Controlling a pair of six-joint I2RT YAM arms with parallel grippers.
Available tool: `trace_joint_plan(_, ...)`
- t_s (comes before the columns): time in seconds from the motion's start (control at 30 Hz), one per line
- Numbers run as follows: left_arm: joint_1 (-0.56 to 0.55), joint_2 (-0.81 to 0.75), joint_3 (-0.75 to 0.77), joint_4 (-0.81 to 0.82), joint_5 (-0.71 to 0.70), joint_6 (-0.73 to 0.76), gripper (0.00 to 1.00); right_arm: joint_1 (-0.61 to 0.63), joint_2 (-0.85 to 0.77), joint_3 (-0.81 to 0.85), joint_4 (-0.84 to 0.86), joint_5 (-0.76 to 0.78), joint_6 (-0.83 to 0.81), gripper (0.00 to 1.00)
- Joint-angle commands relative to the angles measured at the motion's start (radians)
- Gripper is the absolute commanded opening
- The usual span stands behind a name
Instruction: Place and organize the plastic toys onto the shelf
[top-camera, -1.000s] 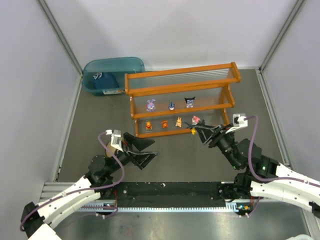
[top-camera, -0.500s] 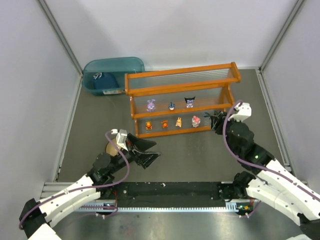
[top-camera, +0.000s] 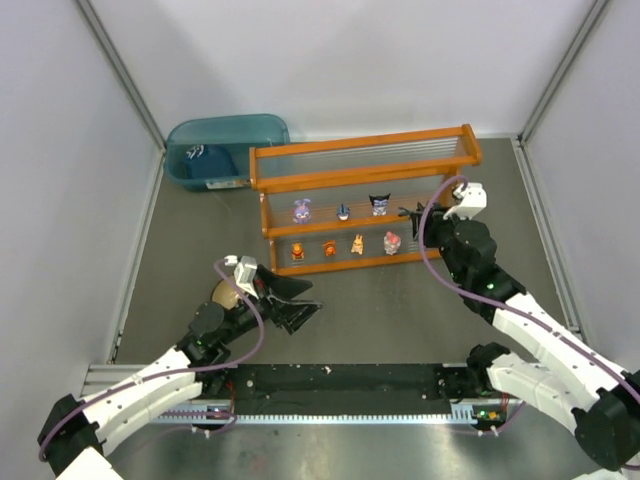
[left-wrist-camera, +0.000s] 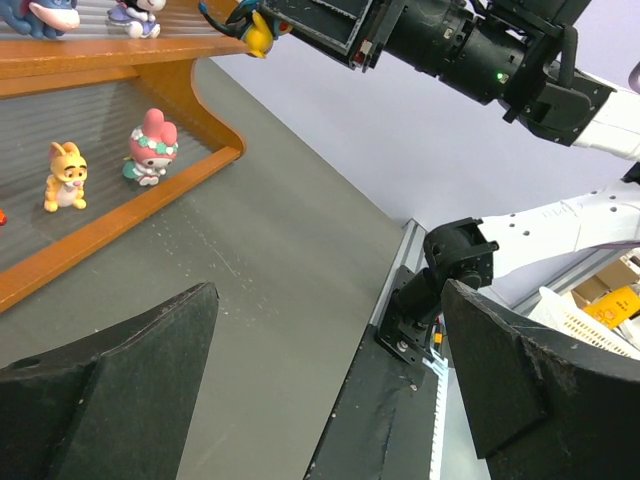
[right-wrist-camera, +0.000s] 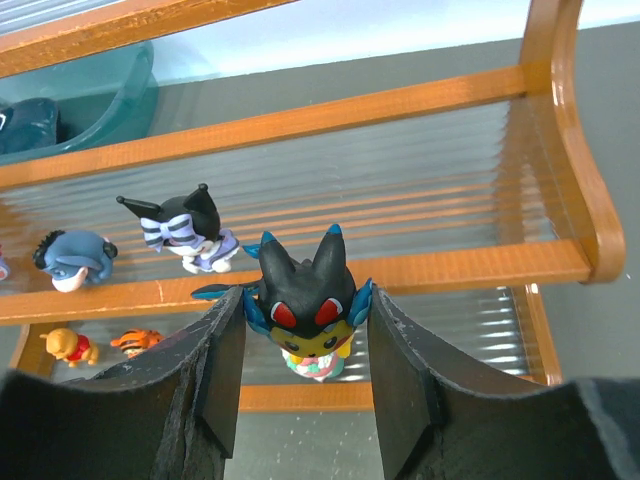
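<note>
My right gripper eases outward past the middle level's front rail next and releases the held toy on that empty stretch (top-camera: 414, 196) (right-wrist-camera: 378, 228). The level is bare beside the black toy.
The shelf (top-camera: 355, 143) stands at the back centre. Its middle tier holds a purple bunny (top-camera: 301, 210), a small dark-blue toy (top-camera: 343, 212) and a black toy (top-camera: 379, 204). On the lower tier are three orange toys (top-camera: 329, 248) and a pink-red one (top-camera: 392, 241). My right gripper (top-camera: 410, 213) hovers at the right end of the middle tier, shut on a black, blue and yellow toy (right-wrist-camera: 305, 300) held upright between the fingers (right-wrist-camera: 215, 370). My left gripper (top-camera: 300, 300) hangs low in front of the shelf, open and empty (left-wrist-camera: 330, 370).
A teal bin (top-camera: 225, 148) with a dark cap (top-camera: 205, 158) inside stands behind the shelf's left end. A tan bowl (top-camera: 222, 294) sits partly hidden behind the left arm. Grey walls close in both sides.
My right arm has swung up and back from in front of the lower tier to the middle tier's right end, carrying the toy. The left arm shifted only slightly.
</note>
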Motion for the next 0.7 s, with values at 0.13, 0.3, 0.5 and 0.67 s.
trace_joint_plan(0.13, 0.041, 0.002, -0.038, 0.082, 0.055, -0.003, 0.99, -0.048, 0.088, 0.042, 0.222, -0.080, -0.094, 0.00)
trace_joint_plan(0.3, 0.055, 0.013, -0.028, 0.085, 0.069, -0.002, 0.99, -0.063, 0.132, 0.062, 0.259, -0.095, -0.125, 0.00)
trace_joint_plan(0.5, 0.068, 0.028, -0.028, 0.098, 0.081, 0.000, 0.99, -0.083, 0.186, 0.057, 0.313, -0.101, -0.169, 0.00)
trace_joint_plan(0.67, 0.084, 0.036, -0.031, 0.105, 0.089, -0.006, 0.99, -0.097, 0.224, 0.057, 0.362, -0.110, -0.188, 0.00)
